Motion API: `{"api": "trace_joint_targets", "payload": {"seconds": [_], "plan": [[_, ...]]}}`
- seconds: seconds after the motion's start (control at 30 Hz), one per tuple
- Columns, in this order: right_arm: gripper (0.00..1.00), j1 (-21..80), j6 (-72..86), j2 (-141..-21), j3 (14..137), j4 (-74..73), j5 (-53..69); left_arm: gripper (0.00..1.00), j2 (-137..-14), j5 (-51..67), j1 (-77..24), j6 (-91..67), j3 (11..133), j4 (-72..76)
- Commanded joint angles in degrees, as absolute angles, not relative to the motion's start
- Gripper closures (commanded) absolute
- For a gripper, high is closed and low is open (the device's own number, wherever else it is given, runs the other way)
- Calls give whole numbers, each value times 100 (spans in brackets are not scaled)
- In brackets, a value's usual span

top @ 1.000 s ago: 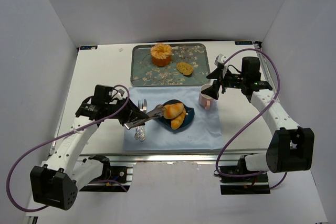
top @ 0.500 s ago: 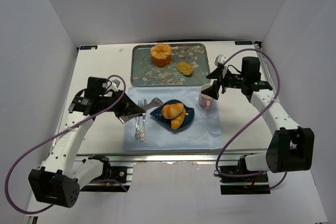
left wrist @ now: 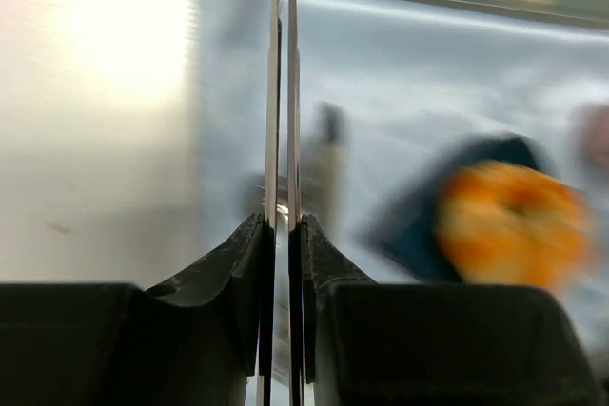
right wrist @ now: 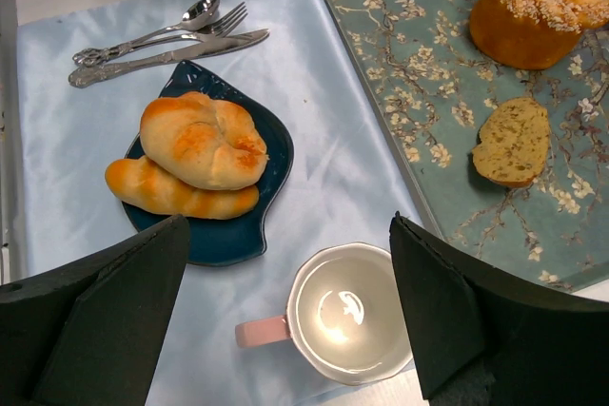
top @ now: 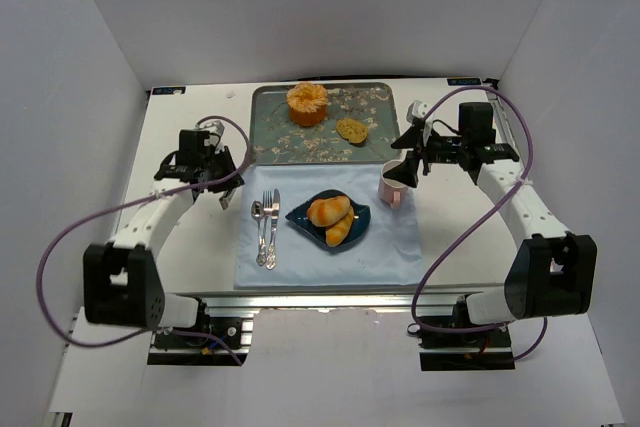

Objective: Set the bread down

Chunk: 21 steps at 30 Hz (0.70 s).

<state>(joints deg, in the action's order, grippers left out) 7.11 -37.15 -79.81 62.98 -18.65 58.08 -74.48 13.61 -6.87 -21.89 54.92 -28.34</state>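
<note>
The tongs shift slightly away from the cutlery over the empty table beside the cloth next, then my left gripper releases the tongs (left wrist: 283, 92).
Two golden bread rolls (top: 330, 213) lie stacked on a dark blue leaf-shaped plate (top: 362, 215) on the pale blue cloth; the right wrist view shows them clearly (right wrist: 203, 140). My left gripper (top: 215, 182) is off the cloth's far left corner, shut on thin metal tongs (left wrist: 283, 92) whose blades stand nearly together. The left wrist view is blurred, with the rolls as an orange blob (left wrist: 509, 221) at the right. My right gripper (top: 408, 162) is open and empty, hovering above a pink mug (top: 392, 185).
A patterned tray (top: 270, 137) at the back holds an orange bundt cake (top: 307, 103) and a bread slice (top: 351, 129). A fork, spoon and knife (top: 265, 232) lie left of the plate on the cloth (top: 390, 242). White walls enclose the table.
My left arm has drawn back from the plate, left and away, with the tongs in its grip. The rolls stay on the plate. The right arm has barely moved.
</note>
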Motion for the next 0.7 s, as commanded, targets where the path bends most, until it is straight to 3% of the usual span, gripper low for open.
{"api": "trace_joint_targets", "payload": {"seconds": [0.0, 0.23, 0.27, 0.3, 0.53, 0.67], "plan": [[11, 729, -3981, -8094, 6662, -2188, 5950, 91, -8005, 160, -283, -679, 5423, -1609], [11, 791, -3946, -8068, 6662, -2232, 5783, 85, -8990, -413, -9, -70, 5204, -529], [11, 800, -3938, -8060, 6636, -2215, 5766, 82, -9096, -326, -9, -79, 5177, -388], [11, 809, -3929, -8051, 6627, -2232, 5713, 72, -9297, -273, 200, -88, 5151, -335], [11, 940, -3763, -8297, 6890, -2558, 5090, 47, -9729, -395, 281, -219, 5177, -369], [10, 1125, -2841, -8358, 6855, -2031, 3600, 42, -9642, -466, 369, -299, 5071, -343]]}}
